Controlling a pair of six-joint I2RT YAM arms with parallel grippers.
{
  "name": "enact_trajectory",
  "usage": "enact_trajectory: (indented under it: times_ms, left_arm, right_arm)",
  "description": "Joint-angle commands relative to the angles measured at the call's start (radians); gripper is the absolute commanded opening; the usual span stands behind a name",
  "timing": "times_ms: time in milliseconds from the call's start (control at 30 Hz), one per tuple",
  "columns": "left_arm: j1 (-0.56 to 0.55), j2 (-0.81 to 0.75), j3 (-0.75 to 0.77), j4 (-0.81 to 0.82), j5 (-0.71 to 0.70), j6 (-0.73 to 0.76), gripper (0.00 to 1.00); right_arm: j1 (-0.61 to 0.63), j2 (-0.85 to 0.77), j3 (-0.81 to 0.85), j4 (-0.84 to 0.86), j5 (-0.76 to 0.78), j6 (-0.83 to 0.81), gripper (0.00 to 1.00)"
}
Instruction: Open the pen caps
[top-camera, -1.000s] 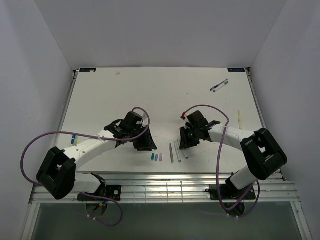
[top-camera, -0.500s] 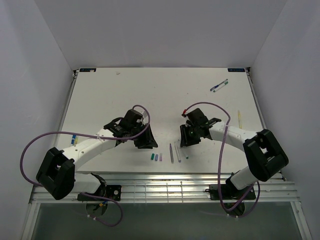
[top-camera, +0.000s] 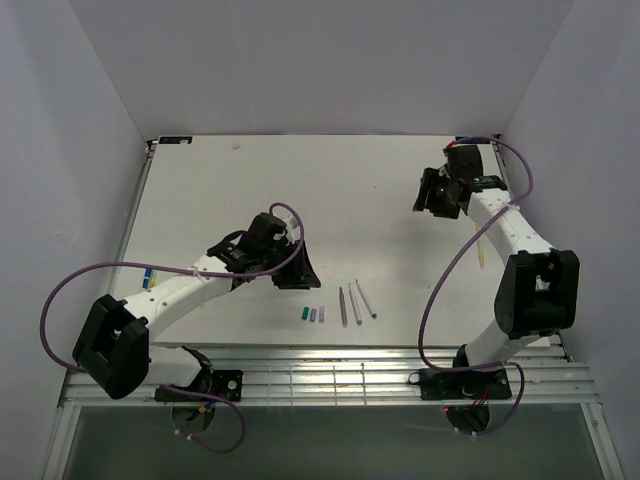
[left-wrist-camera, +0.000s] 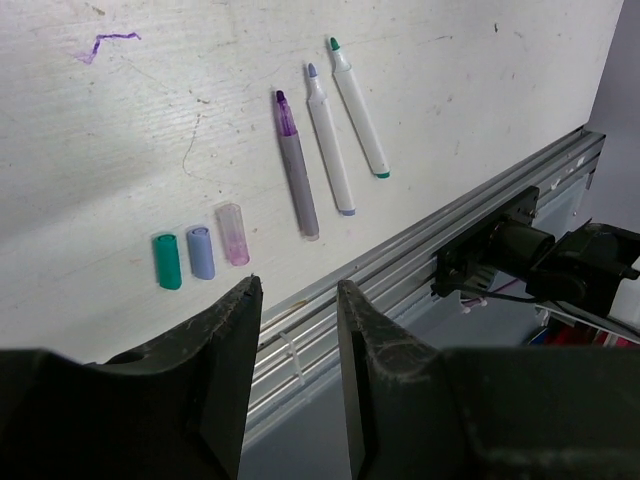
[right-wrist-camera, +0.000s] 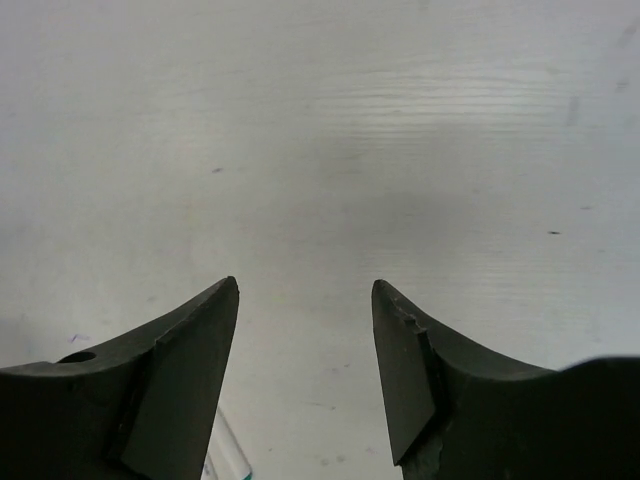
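The right gripper moves back and toward the right in the top view next, then down onto the pale yellow pen, which lies nearer the table's edge.
Three pen caps lie in a row near the table's front edge: green (left-wrist-camera: 167, 260), blue (left-wrist-camera: 201, 251) and pale purple (left-wrist-camera: 233, 233), seen from above as a small cluster (top-camera: 312, 314). Right of them lie three uncapped pens, purple-tipped (left-wrist-camera: 295, 165), blue-tipped (left-wrist-camera: 328, 140) and green-tipped (left-wrist-camera: 358, 108). My left gripper (top-camera: 298, 274) hovers just behind and left of the caps, open, with nothing between its fingers (left-wrist-camera: 298, 290). Far off at the back right, my right gripper (top-camera: 430, 195) is open over bare table (right-wrist-camera: 305, 285). A white pen with a teal end (right-wrist-camera: 228, 455) peeks out by its left finger.
A pale yellow pen (top-camera: 482, 258) lies near the right edge, partly under the right arm. A small blue and yellow item (top-camera: 150, 279) sits at the left edge. A metal rail (left-wrist-camera: 480, 190) runs along the table's front, close to the caps.
The right arm has swung from beside the uncapped pens at the front middle to the back right corner, and its jaws have widened. The left gripper has shifted slightly right.
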Motion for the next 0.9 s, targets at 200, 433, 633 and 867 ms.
enact_trajectory:
  times_ms: [200,433,633,867]
  left_arm:
    - [-0.003,0.011,-0.006,0.102,0.084,0.046,0.47]
    - [0.008,0.046,0.009,0.104,0.117,0.066,0.47]
    - [0.024,0.075,0.008,0.116,0.136,0.065,0.46]
    - [0.036,0.088,0.003,0.136,0.148,0.046,0.47]
  right_arm:
    - [-0.305,0.180,0.090,-0.053,0.152,-0.048,0.64]
    - [-0.398,0.240,0.072,-0.026,0.185,-0.082,0.63]
    - [-0.442,0.270,0.058,-0.003,0.126,-0.120,0.59]
    - [-0.454,0.284,0.026,0.008,0.139,-0.152,0.57]
